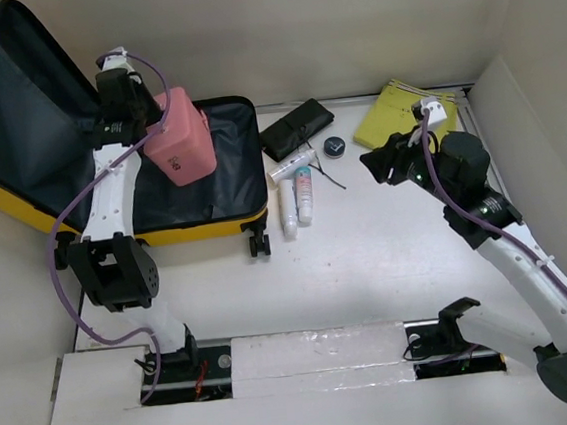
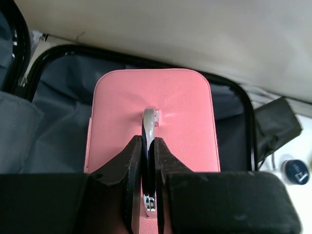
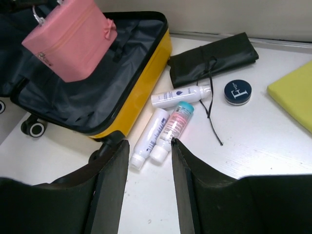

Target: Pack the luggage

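Note:
The pink case (image 1: pixel 182 137) hangs above the suitcase's empty base. I will lower my left gripper toward the base's end (image 1: pixel 148 197) beside the lid and let go of the handle.
The luggage (image 1: pixel 197 230) is a yellow suitcase lying open at the left, its lid propped up at the left and its dark grey lining (image 3: pixel 92 92) exposed. My left gripper (image 2: pixel 147 141) is shut on the metal handle (image 2: pixel 149 119) of a small pink case (image 1: pixel 182 137). The pink case (image 3: pixel 70 39) hangs tilted above the suitcase's open base. My right gripper (image 3: pixel 150 144) is open and empty, hovering above the table to the right of the suitcase, near the bottles. In the top view the right gripper (image 1: pixel 378 166) sits right of centre.
Three toiletry bottles (image 1: pixel 294 189) lie just right of the suitcase's wheel (image 1: pixel 257 243). Behind them are a black rolled pouch (image 1: pixel 297 129) with a loose cord and a round dark compact (image 1: pixel 333 146). A yellow-green pad (image 1: pixel 397 111) lies at the back right, near the side wall.

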### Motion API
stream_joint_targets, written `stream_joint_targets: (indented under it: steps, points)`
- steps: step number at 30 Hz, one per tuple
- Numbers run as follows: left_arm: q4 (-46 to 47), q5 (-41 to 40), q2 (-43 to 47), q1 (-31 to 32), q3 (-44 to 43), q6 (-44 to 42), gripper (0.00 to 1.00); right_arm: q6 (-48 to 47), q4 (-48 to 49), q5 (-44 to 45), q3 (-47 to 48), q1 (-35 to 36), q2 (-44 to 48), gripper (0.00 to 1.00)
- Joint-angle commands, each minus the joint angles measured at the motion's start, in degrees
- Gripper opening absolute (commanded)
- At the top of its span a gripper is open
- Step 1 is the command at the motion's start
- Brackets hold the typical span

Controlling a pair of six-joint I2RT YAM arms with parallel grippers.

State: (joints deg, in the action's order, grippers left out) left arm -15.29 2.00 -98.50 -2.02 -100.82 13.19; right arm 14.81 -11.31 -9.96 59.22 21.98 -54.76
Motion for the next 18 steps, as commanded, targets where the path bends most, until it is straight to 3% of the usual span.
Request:
stream_joint_targets:
  steps: [1, 18]
  points:
    - [5.6, -0.2, 0.9, -0.9, 0.8, -2.2, 0.0, 0.1, 4.1, 1.2, -0.6, 1.7, 1.9, 0.46]
    - [4.5, -7.1, -3.2, -2.7, 1.0, -6.0, 0.0, 0.1, 4.1, 1.7, -1.7, 2.3, 1.9, 0.46]
